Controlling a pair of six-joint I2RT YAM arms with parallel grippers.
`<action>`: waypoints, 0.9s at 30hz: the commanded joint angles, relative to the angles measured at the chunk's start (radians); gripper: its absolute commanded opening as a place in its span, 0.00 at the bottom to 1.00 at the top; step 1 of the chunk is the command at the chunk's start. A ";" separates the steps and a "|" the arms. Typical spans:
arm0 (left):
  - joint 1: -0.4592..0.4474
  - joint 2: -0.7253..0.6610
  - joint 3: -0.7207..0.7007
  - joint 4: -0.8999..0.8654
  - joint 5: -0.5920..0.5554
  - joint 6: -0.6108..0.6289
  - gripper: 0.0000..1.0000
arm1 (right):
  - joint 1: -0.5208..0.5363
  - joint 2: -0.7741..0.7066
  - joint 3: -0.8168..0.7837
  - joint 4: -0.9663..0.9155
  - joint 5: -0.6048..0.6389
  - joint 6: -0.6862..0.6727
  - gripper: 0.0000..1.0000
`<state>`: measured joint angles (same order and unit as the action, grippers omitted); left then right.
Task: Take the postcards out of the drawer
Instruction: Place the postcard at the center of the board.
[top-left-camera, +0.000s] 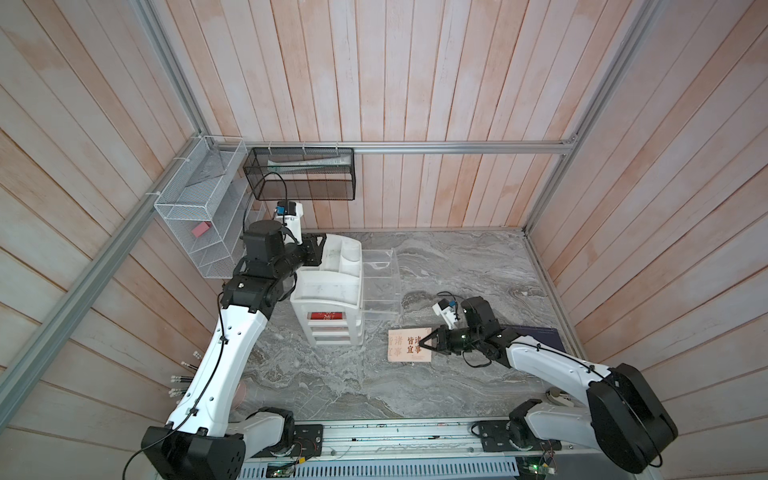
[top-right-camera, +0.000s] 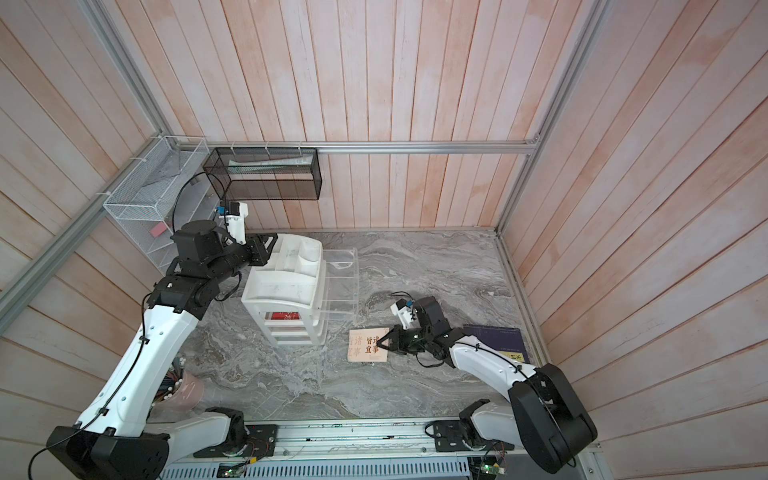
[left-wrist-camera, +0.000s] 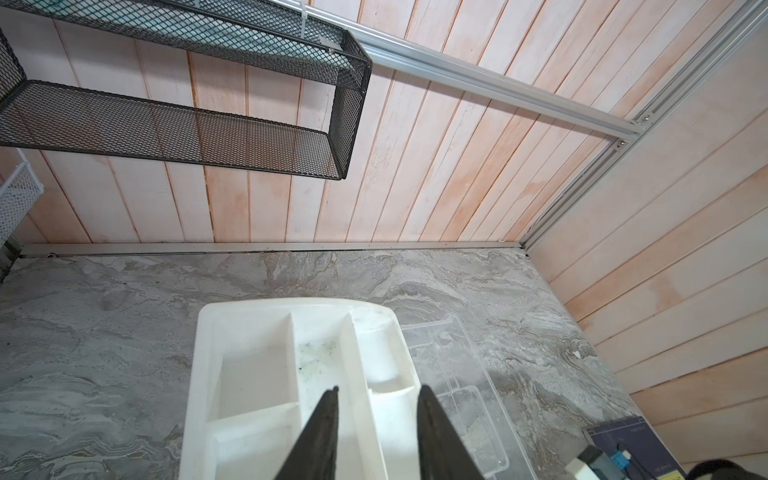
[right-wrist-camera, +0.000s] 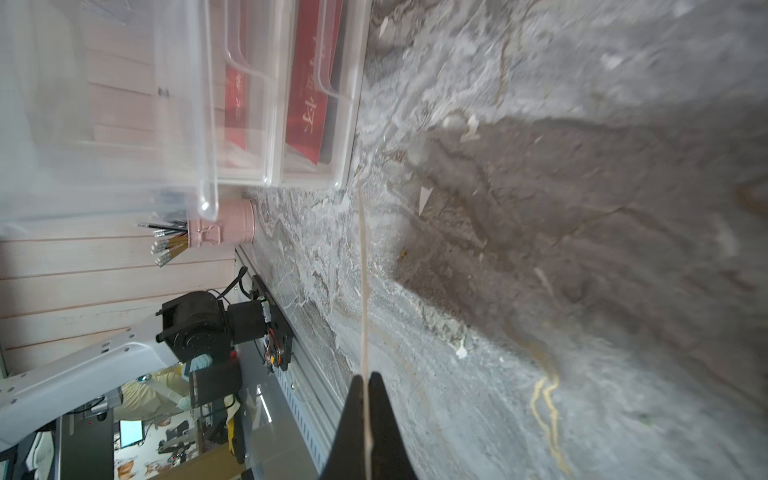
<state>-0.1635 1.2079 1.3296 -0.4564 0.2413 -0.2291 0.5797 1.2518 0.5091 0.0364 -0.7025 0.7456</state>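
Observation:
My right gripper has the postcard. Next it will pull the postcard back and down to let go of it on the clear tabletop by the near corner of the drawer unit.
My right gripper (top-left-camera: 419, 345) (top-right-camera: 377, 344) (right-wrist-camera: 365, 376) is shut on the edge of a cream postcard (top-left-camera: 401, 347) (top-right-camera: 359, 347) with black and orange characters. It holds the card just above the table, right of the white drawer unit (top-left-camera: 328, 286) (top-right-camera: 282, 286). The right wrist view shows the card edge-on (right-wrist-camera: 363, 270). The unit's clear top drawer (top-left-camera: 380, 282) (left-wrist-camera: 457, 374) is pulled out. Red postcards (top-left-camera: 328, 316) (right-wrist-camera: 309, 104) lie in the closed drawers below. My left gripper (top-left-camera: 322, 245) (left-wrist-camera: 376, 388) hovers above the unit's top tray, fingers apart and empty.
A dark navy booklet (top-left-camera: 536, 332) (top-right-camera: 494, 338) lies on the table behind my right arm. A pink pen cup (top-right-camera: 189, 388) (right-wrist-camera: 232, 222) stands at the front left. A black mesh basket (top-left-camera: 299, 174) and a white wire rack (top-left-camera: 195, 216) hang on the walls.

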 joint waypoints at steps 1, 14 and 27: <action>0.005 -0.006 -0.015 0.009 0.006 0.000 0.34 | 0.081 -0.002 -0.031 0.168 0.055 0.119 0.00; 0.005 -0.017 -0.032 -0.009 0.031 0.014 0.34 | 0.295 0.228 -0.062 0.547 0.117 0.305 0.00; 0.009 -0.047 -0.061 -0.007 0.021 0.013 0.34 | 0.315 0.303 -0.054 0.532 0.110 0.297 0.17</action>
<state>-0.1616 1.1774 1.2816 -0.4603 0.2562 -0.2283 0.8898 1.5497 0.4416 0.5747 -0.5961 1.0489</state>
